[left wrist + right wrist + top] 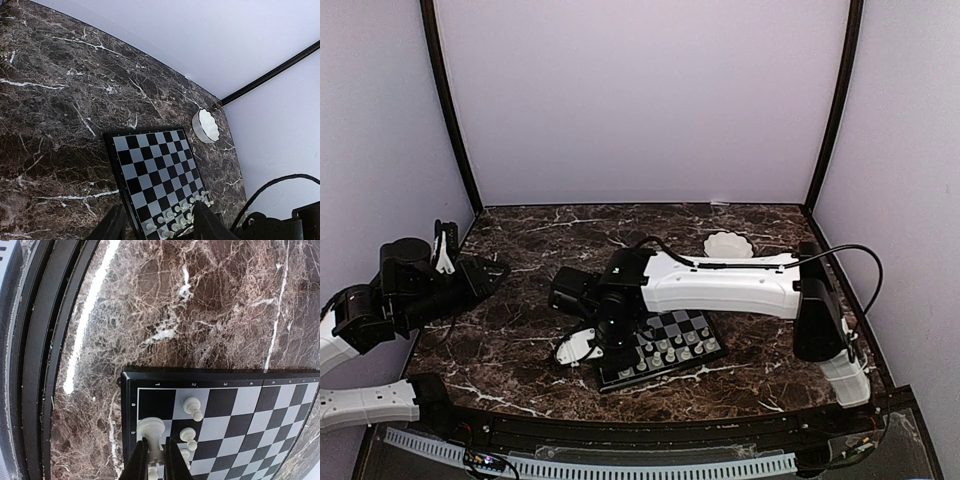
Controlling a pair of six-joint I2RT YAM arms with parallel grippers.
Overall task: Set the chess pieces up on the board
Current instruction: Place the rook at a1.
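Note:
The dark corner square beside the pawns point(192, 407) is empty. My right gripper will next bring the white chess piece down until its round base stands on that square.
The board point(688, 328) lies on the marble near the front edge, black and silver-grey checks in a thin black rim. Several cream-white chess pieces point(672, 349) stand in its two nearest rows. My right gripper point(155, 441) hangs over the board's point(230, 405) near left corner. It is shut on a white chess piece point(151, 429) with a wide round base, tilted over the edge squares. Two pawns point(192, 407) stand right beside it. My left gripper point(159, 206) is open and empty, well off to the left of the board point(150, 165) and above the table.
A white scalloped bowl point(728, 244) sits at the back right, beyond the board, and shows in the left wrist view as the bowl point(206, 125). The right arm point(720, 285) stretches across above the board. The black front rail point(35, 365) runs close to the board's near edge.

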